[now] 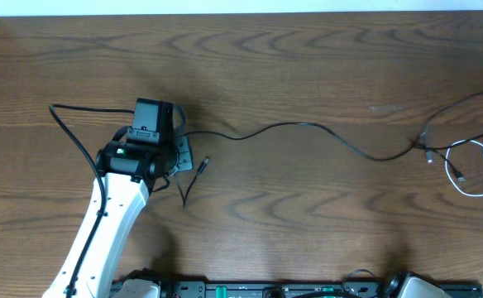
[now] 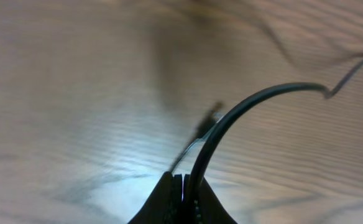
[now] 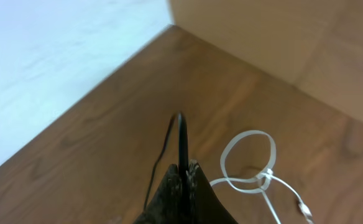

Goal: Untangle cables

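Observation:
My right gripper will next move down toward the table beside the white cable and let go of the black cable there, as its held part still hangs above the table.
One black cable lies across the table from my left gripper to near the white loop, and another runs on to the right edge. The first black cable's short tail with a plug lies just right of that gripper. In the left wrist view my left gripper is shut on the first black cable, which arcs up to the right; the plug is blurred behind it. My right gripper is shut on the second black cable and is out of the overhead view. The white cable lies looped at the far right, separate, and shows with its plug in the right wrist view.
The left arm's own thick black wire loops out to the left of the arm. A pale wall and a wooden side board bound the table's far right corner. The arm bases sit along the front edge.

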`<state>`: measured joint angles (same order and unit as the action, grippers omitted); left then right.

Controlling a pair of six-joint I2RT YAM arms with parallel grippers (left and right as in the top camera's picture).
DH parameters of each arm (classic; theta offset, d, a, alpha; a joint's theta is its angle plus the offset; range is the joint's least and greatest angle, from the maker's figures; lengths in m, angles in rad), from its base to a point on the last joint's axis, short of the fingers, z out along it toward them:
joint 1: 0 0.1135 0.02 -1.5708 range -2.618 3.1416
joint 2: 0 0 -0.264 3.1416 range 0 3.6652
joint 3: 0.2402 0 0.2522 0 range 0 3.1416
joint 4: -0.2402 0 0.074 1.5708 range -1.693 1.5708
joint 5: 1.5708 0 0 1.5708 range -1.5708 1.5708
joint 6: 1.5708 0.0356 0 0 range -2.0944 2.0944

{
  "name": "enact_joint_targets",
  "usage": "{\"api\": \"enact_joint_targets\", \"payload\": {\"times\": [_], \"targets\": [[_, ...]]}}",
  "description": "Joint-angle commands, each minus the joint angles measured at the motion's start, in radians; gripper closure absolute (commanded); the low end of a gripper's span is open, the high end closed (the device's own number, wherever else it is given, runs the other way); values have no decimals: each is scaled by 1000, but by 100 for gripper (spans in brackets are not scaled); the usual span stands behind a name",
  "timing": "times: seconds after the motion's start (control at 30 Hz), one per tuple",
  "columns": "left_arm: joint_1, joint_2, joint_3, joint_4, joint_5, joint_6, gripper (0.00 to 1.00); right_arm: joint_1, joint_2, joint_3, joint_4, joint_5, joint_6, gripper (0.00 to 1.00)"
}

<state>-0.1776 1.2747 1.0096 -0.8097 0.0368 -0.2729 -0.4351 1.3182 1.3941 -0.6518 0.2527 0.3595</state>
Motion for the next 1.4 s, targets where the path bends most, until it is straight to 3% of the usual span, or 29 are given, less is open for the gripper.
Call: {"api": "enact_joint_targets", "payload": {"times": [0.0, 0.17, 0.57, 0.6, 0.67, 0.73, 0.9, 0.97, 1.07, 1.2, 1.37], "targets": [[9, 5, 6, -43, -260, -156, 92, -66, 29, 11, -29, 32, 93, 99], [71, 5, 6, -31, -284, -286, 92, -103, 82, 10, -69, 26, 97, 99], [76, 5, 6, -24, -175, -278, 92, -111, 238, 10, -160, 124, 96, 96], [75, 5, 6, -24, -175, -278, 92, -115, 244, 10, -160, 123, 96, 91], [75, 5, 6, -24, -175, -278, 92, -128, 264, 10, -158, 108, 96, 64], [75, 5, 6, -24, -175, -278, 92, -138, 272, 10, -149, 49, 96, 50], [76, 5, 6, -14, -147, -278, 92, -143, 277, 10, -137, -189, 77, 39], [75, 5, 6, 25, -79, -243, 92, -135, 277, 10, -134, -427, -10, 34], [71, 5, 6, 189, 209, -94, 92, -100, 277, 10, -173, -661, -144, 27], [44, 5, 6, 401, 528, -55, 92, -22, 277, 10, -271, -743, -277, 20], [-42, 5, 6, 649, 826, -55, 92, 117, 277, 10, -357, -784, -431, 11]]}}
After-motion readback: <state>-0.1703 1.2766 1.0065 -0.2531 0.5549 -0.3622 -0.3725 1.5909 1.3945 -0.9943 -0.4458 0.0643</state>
